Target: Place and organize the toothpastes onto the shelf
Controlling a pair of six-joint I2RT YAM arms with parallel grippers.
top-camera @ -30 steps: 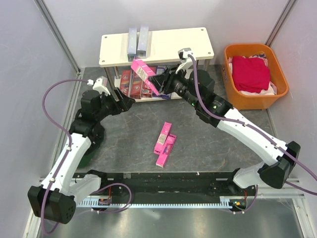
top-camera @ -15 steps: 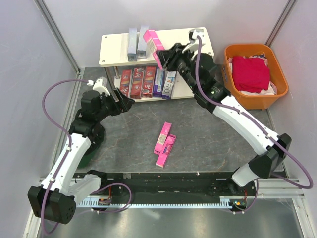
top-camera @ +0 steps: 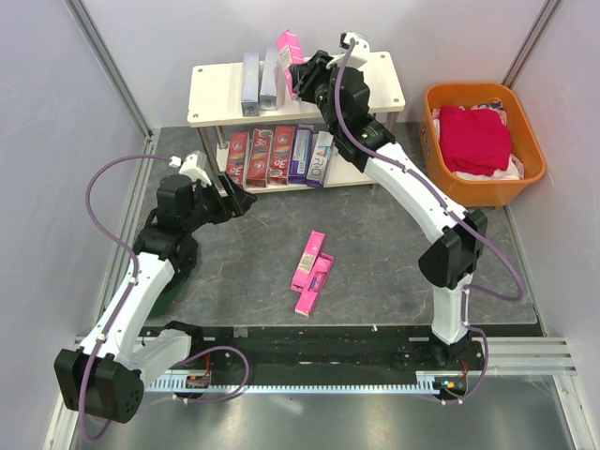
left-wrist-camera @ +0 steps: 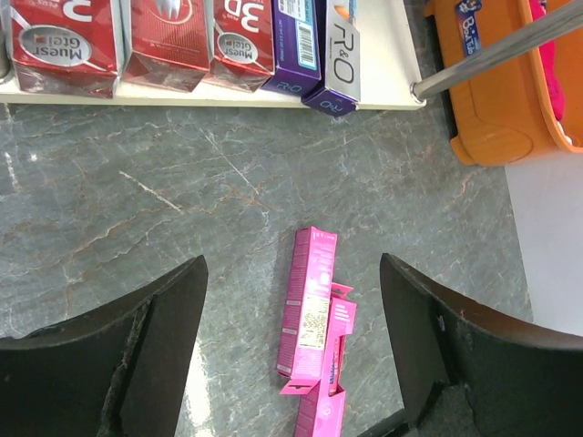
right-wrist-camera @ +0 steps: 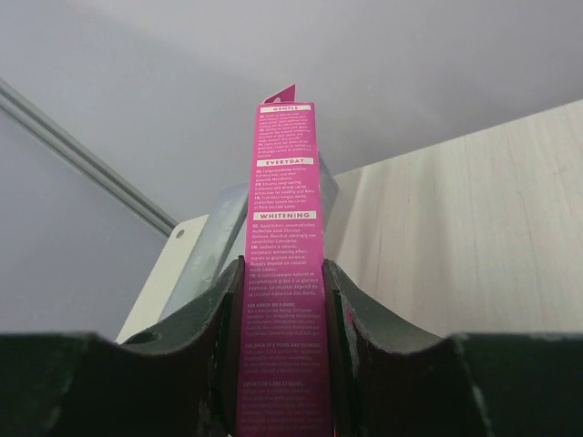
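I should lower the bright pink carton (top-camera: 290, 49) next with my right gripper and let go of it beside the silver-grey cartons, because it is still hanging above open cream board there.
My right gripper (top-camera: 304, 77) (right-wrist-camera: 283, 269) is shut on a bright pink toothpaste carton (top-camera: 290, 49) (right-wrist-camera: 284, 164), held above the shelf's cream top board (top-camera: 361, 86) (right-wrist-camera: 455, 218), just right of two silver-grey cartons (top-camera: 262, 79). On the lower tier stand three red cartons (top-camera: 259, 156) (left-wrist-camera: 164, 36), a purple one (top-camera: 302, 152) (left-wrist-camera: 296, 41) and a white one (top-camera: 322, 157) (left-wrist-camera: 342, 55). Two more pink cartons (top-camera: 312, 272) (left-wrist-camera: 311, 296) lie overlapping on the grey floor. My left gripper (top-camera: 234, 195) (left-wrist-camera: 291, 273) hovers open in front of the shelf, nothing between its fingers.
An orange basket (top-camera: 527, 176) (left-wrist-camera: 492, 100) with red cloth (top-camera: 474, 139) stands right of the shelf. A thin metal shelf leg (left-wrist-camera: 496, 50) crosses the left wrist view. Grey walls close in at the back and both sides.
The right arm has lifted the pink carton from in front of the lower tier up and back over the top board, beside the silver-grey cartons. The left arm has barely shifted.
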